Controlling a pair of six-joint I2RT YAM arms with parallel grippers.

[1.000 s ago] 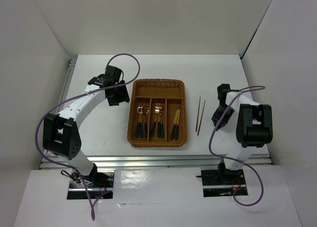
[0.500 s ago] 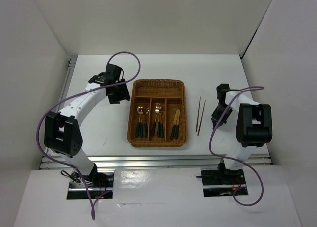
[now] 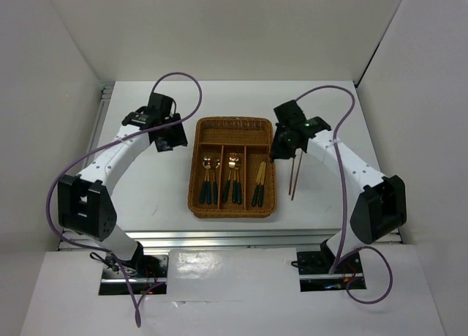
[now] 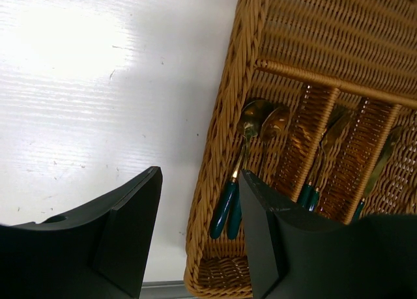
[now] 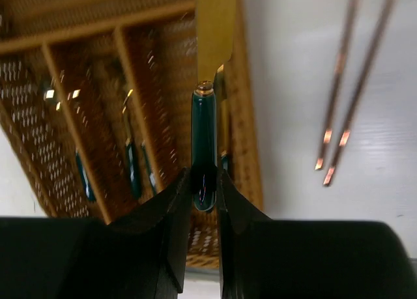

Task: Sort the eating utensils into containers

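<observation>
I will next move my right gripper back, down and to the left in the top view, to the tray's slot that holds knives below it, to let go of the knife's handle.
The brown wicker tray (image 3: pixel 193 182) holds two spoons (image 3: pixel 207 176) in its left slot, gold-headed utensils (image 3: pixel 232 175) in the middle slot and knives (image 3: pixel 259 184) in the right slot. My right gripper (image 3: pixel 280 147) is shut on a knife's teal handle (image 5: pixel 203 129), its gold blade (image 5: pixel 215 25) pointing away over the tray's right slot (image 5: pixel 176 116). Two reddish-brown chopsticks (image 3: pixel 295 171) lie on the table right of the tray, also in the right wrist view (image 5: pixel 352 77). My left gripper (image 3: pixel 170 140) is open and empty, just left of the tray's far left corner (image 4: pixel 221 116).
White walls enclose the table on three sides. A metal rail (image 3: pixel 219 237) runs along the near edge. Purple cables (image 3: pixel 183 83) loop above both arms. Bare white table (image 4: pixel 98 84) lies left of the tray.
My right arm has swung left from beyond the chopsticks to above the tray's right side, now gripping a knife. My left gripper has shifted slightly away from the tray.
</observation>
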